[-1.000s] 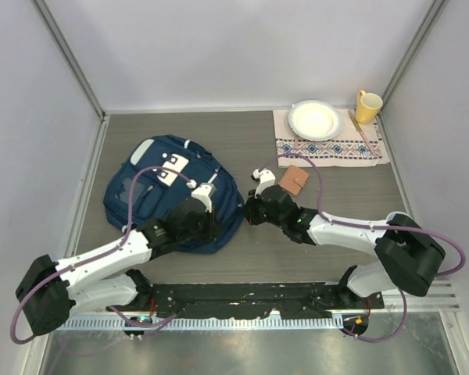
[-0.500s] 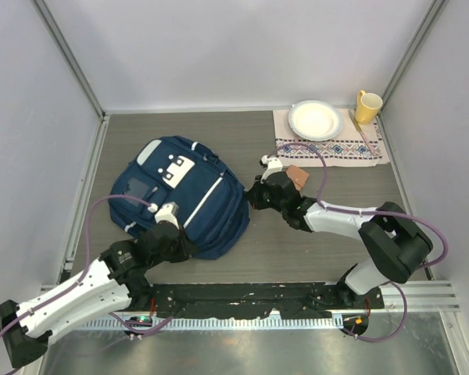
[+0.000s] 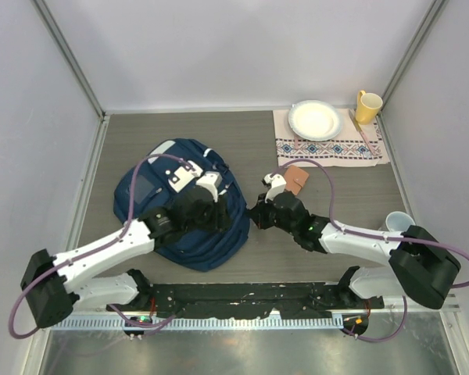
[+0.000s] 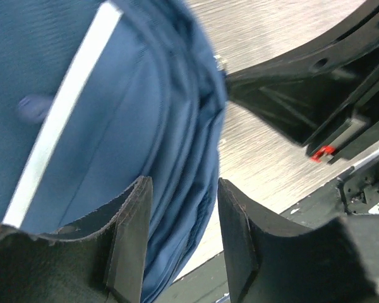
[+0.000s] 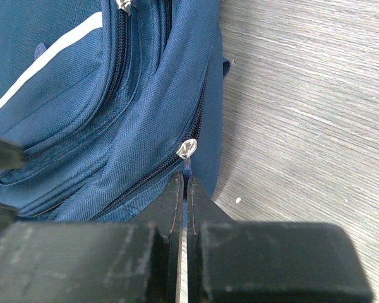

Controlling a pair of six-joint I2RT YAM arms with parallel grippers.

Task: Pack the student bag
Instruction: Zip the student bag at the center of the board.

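The side zip runs on past the silver slider [image 5: 187,149], so the robot's right gripper needs to draw the slider's blue pull outward toward the zip's far end [image 5: 206,77] and let it go.
The student bag [image 3: 164,226], navy with a pale stripe, lies flat on the table left of centre. My left gripper [image 3: 221,212] hovers over its right side. In the left wrist view it [image 4: 180,237] is open, and the bag's [image 4: 101,126] folded edge runs between the fingers [image 4: 134,233] without being pinched. My right gripper [image 3: 255,219] sits at the bag's right edge. The right wrist view shows it [image 5: 187,183] shut on the small blue zipper pull hanging from a silver slider [image 5: 187,149] on the bag's [image 5: 63,82] side zip, which is closed.
At the back right, a patterned cloth [image 3: 332,146] holds a white plate [image 3: 315,119], with a yellow mug [image 3: 367,105] beside it. A brown wallet [image 3: 295,180] lies just behind my right gripper. A clear cup [image 3: 396,223] stands near the right arm's elbow.
My left arm drew back to the near left, then swung in over the bag's right side, and its jaws opened. The bag shifted slightly. The right gripper stayed shut at the bag's edge.
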